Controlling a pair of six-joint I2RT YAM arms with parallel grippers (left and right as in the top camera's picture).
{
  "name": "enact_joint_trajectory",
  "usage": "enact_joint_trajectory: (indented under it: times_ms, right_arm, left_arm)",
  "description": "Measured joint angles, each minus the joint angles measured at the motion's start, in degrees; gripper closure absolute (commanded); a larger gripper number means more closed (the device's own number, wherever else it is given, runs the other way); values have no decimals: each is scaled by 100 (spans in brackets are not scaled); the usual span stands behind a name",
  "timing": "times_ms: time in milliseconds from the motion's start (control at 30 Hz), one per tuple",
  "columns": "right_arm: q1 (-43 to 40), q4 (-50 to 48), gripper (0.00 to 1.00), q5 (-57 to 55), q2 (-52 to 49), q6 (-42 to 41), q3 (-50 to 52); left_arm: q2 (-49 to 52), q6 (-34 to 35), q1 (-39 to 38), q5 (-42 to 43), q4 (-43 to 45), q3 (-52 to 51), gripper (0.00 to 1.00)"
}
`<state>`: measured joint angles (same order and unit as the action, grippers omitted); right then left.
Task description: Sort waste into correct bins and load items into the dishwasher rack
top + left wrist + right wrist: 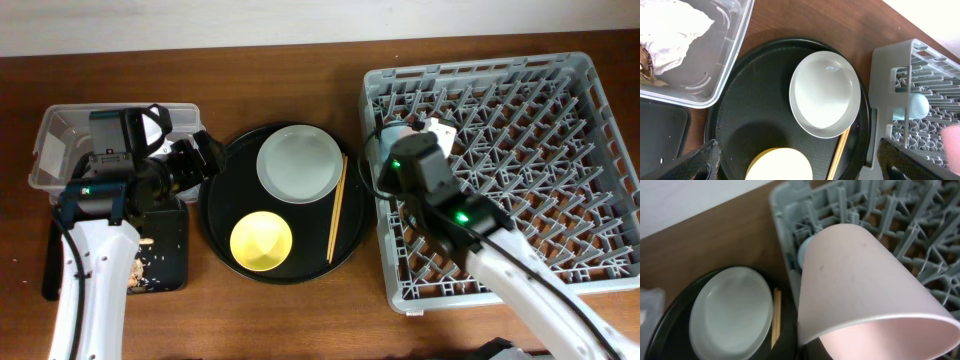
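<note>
My right gripper should turn and move down to the rack's wires beside the light blue cup [400, 211] and release, because the pink cup hangs tilted above the rack.
The pink cup [860, 285] fills the right wrist view, tilted over the far-left part of the grey dishwasher rack [560, 150]. My right gripper [840, 352] is shut on its rim, its fingers mostly hidden. A light blue cup [912, 106] lies in the rack behind it. My left gripper [802, 167] is open at the left edge of the round tray, with nothing between its fingers [695, 162]. The pale plate [299, 162] and the chopsticks [337, 208] lie on the round black tray [215, 215]. A crumpled white napkin [670, 35] sits in the clear tub [60, 140].
The flat black tray [165, 245] lies in front of the tub, with beige crumbs [140, 270] on it. A bit of brown wrapper [645, 65] shows under the napkin. My left arm hangs over the tub and flat tray.
</note>
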<state>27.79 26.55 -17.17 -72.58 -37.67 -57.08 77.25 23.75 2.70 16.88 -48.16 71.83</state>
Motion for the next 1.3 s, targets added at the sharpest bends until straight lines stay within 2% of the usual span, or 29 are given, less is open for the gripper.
enact_joint_trajectory:
  times_ms: [100,167,233,400,467,667,800,933,1067,1300]
  right_arm:
    - [2,323,95,256,636,590,0]
    - [2,682,89,343,994,1064,0]
    - [0,1075,96,380,1202,1357,0]
    - [2,2120,96,481,1475,1871,9]
    - [0,2168,96,774,1478,2457,9]
    - [-280,2149,96,2785,1453,4183,11]
    - [-1071,2149,96,4638,1379,5062,11]
    - [-1847,2203,96,5923,1316,5853,9]
    - [-2601,2321,96,7138,669,6773,9]
    - [-3296,2317,96,8400,-1325,7753,11]
  left_arm:
    - [0,0,0,0,0,0,1]
    - [0,0,0,0,2,0,1]
    - [0,0,0,0,0,0,1]
    - [0,0,0,0,0,0,1]
    - [0,0,0,0,0,0,1]
    - [0,0,0,0,0,0,1]
    - [0,0,0,0,0,0,1]
    - [0,0,0,0,0,0,1]
    - [0,0,0,2,-2,0,1]
    - [0,0,0,0,2,0,1]
